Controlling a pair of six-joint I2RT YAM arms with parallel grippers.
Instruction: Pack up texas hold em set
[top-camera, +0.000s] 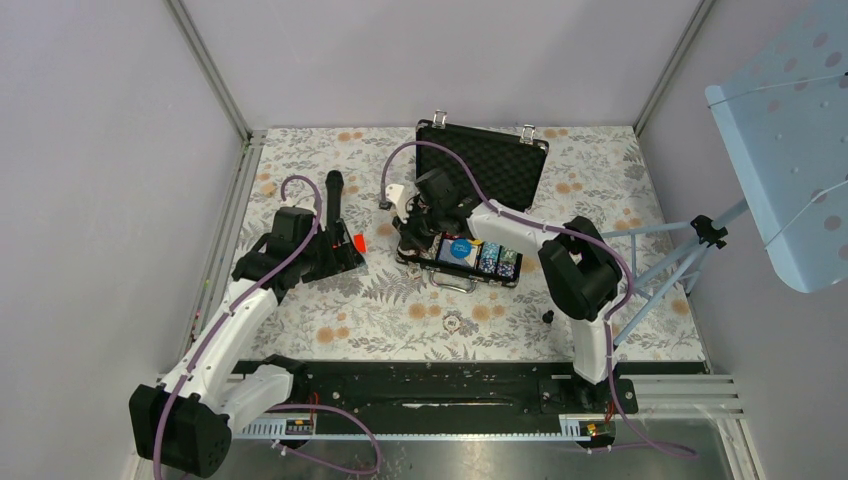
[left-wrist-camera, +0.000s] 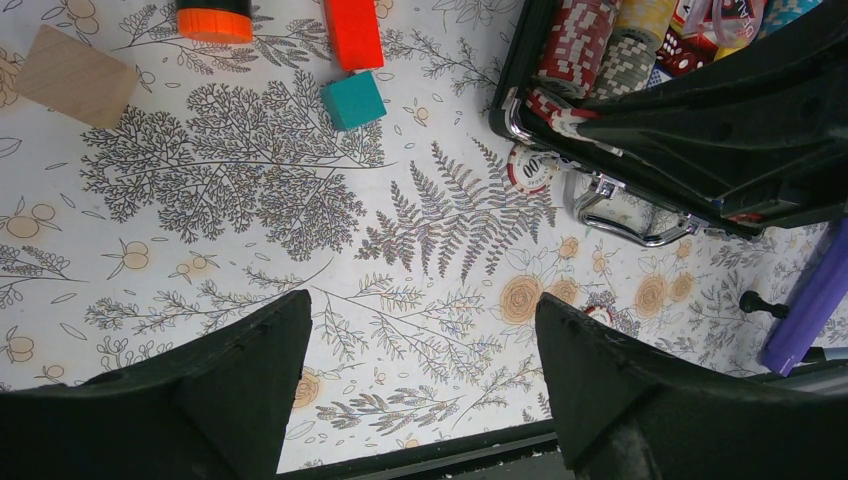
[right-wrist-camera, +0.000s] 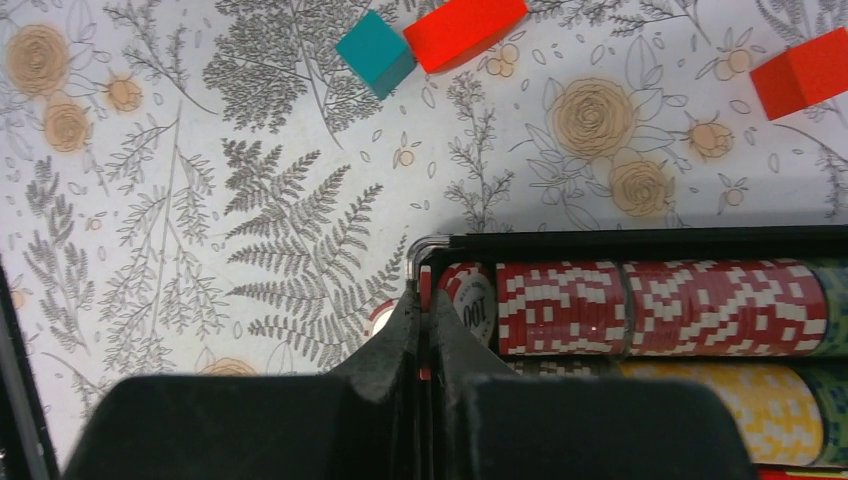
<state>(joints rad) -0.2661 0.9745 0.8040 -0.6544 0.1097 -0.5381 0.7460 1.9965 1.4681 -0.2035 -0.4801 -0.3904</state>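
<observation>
The red row's near end (right-wrist-camera: 500, 304) has a gap, so my right gripper should next shift outward past the leaning chip and release the red poker chip (right-wrist-camera: 425, 283) there.
The black briefcase (top-camera: 500, 165) lies open on the floral cloth, its tray rim (right-wrist-camera: 620, 240) holding rows of red-and-white chips (right-wrist-camera: 650, 308) and yellow chips (right-wrist-camera: 720, 410). My right gripper (right-wrist-camera: 424, 295) is shut on a red poker chip (right-wrist-camera: 425, 283), held edge-on at the left end of the red row, just inside the case wall. A loose chip (left-wrist-camera: 528, 168) lies on the cloth against the case's front, near the silver handle (left-wrist-camera: 620, 220). To the left of the case, my left gripper (left-wrist-camera: 420, 310) hovers open over bare cloth, nothing between its fingers.
A teal block (left-wrist-camera: 352, 100), a red block (left-wrist-camera: 352, 32), a wooden block (left-wrist-camera: 75, 75) and the orange end of a microphone (left-wrist-camera: 213, 18) lie left of the case. Another red block (right-wrist-camera: 805, 70) sits farther off. A small black peg (top-camera: 547, 317) stands near the right arm.
</observation>
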